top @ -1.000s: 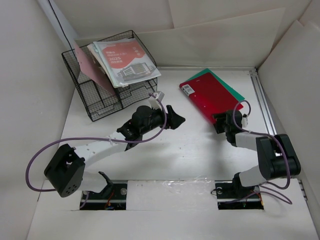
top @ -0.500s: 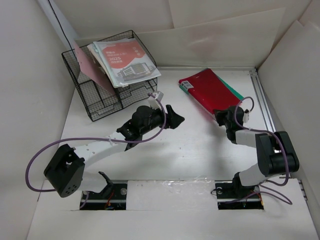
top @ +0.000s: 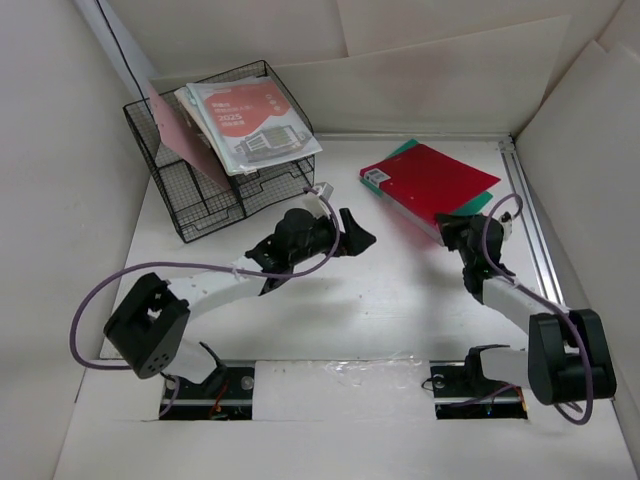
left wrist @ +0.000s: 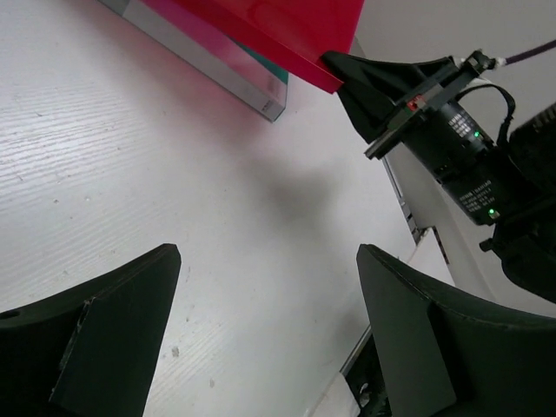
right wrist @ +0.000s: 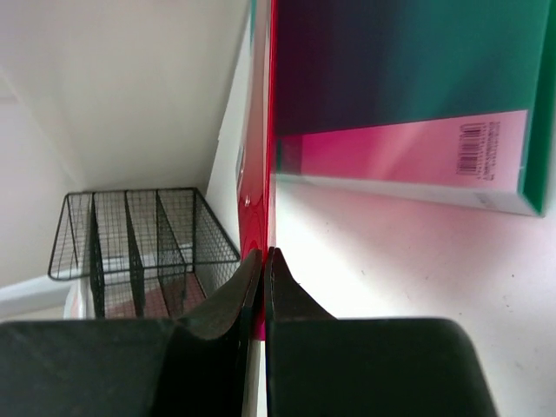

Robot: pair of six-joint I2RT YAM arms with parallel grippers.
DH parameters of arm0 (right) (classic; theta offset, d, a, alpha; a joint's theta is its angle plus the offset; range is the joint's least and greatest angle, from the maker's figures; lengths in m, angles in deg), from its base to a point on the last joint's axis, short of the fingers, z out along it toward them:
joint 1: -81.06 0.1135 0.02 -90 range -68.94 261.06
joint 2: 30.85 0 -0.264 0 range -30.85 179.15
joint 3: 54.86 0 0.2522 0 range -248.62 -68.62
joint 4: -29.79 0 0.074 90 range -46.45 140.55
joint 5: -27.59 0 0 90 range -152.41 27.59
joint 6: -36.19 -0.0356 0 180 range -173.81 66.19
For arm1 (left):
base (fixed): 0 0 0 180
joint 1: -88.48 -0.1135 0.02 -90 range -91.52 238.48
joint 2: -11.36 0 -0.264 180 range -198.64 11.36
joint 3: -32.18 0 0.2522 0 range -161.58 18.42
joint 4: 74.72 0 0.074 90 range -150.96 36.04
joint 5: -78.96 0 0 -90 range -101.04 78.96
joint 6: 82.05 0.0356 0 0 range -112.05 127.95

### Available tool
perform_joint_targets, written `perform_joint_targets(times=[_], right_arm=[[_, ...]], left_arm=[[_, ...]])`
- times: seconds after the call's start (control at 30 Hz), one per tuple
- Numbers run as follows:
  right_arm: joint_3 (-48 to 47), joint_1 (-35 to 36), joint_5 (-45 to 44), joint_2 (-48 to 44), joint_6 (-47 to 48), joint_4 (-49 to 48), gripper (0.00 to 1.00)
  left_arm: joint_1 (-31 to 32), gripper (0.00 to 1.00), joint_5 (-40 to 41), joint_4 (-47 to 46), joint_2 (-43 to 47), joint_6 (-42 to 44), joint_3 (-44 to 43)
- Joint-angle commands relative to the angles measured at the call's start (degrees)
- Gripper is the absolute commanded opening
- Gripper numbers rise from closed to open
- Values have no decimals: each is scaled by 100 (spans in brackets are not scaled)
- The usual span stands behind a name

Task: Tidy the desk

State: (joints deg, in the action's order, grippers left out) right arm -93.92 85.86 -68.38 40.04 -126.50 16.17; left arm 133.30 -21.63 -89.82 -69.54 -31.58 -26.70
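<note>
Next, my left gripper moves outward and down, turning onto the white-labelled end of the red folder's spine (top: 376,177), since my right gripper holds only the folder's near corner.
On the white desk (top: 380,300) at the back right lies a red folder (top: 430,180) over a green book (top: 482,200). My right gripper (top: 447,232) is shut on the folder's near corner; in the right wrist view the thin red cover (right wrist: 258,130) runs edge-on between the closed jaws of the gripper (right wrist: 263,254), lifted off the green book (right wrist: 408,61). My left gripper (top: 362,236) hovers mid-desk, open and empty. Its wrist view shows the spread gripper (left wrist: 265,261) facing the red folder (left wrist: 261,26) and the right gripper (left wrist: 347,65).
A black wire basket (top: 215,170) at the back left holds a pink sheet and a booklet (top: 250,122), and also shows in the right wrist view (right wrist: 139,234). A metal rail (top: 528,210) runs along the desk's right edge. White boards wall the desk.
My right gripper closed on the red folder's near corner, and the folder swung and shifted right over the green book. My left gripper opened wider and edged right.
</note>
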Motion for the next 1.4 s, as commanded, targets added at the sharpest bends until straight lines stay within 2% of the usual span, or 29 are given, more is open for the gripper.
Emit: perform_joint_targets(times=[0.0, 0.23, 0.33, 0.57, 0.63, 0.9, 1.03, 1.1, 1.33, 1.37], right_arm=[[165, -136, 245, -259, 351, 22, 0], [402, -190, 703, -514, 456, 22, 0], [456, -242, 940, -655, 518, 22, 0], [702, -242, 1257, -1182, 571, 250, 0], [754, -242, 1257, -1314, 633, 381, 0], [965, -347, 1380, -1675, 800, 558, 0], [1018, -348, 1494, -1798, 853, 611, 0], [1080, -409, 1546, -1860, 853, 672, 0], [1238, -409, 1748, -2184, 853, 848, 0], [1238, -409, 1819, -2255, 853, 918, 0]], left_arm=[[-87, 81, -233, -498, -276, -371, -400], [-140, 82, -549, -1277, -1523, -1144, -919], [-193, 89, -733, -1752, -2200, -1565, -1209], [-245, 89, -277, -1562, -3422, -1760, -2270], [-245, 89, -172, -1561, -3624, -2040, -2361], [-456, 83, 73, -2553, -4398, -3129, -2519], [-509, 80, 232, -2747, -4513, -3333, -2519], [-509, 72, 425, -2800, -4513, -3395, -2458], [-562, 63, 549, -3257, -4671, -3658, -2255], [-562, 58, 601, -3353, -4732, -3728, -2255]])
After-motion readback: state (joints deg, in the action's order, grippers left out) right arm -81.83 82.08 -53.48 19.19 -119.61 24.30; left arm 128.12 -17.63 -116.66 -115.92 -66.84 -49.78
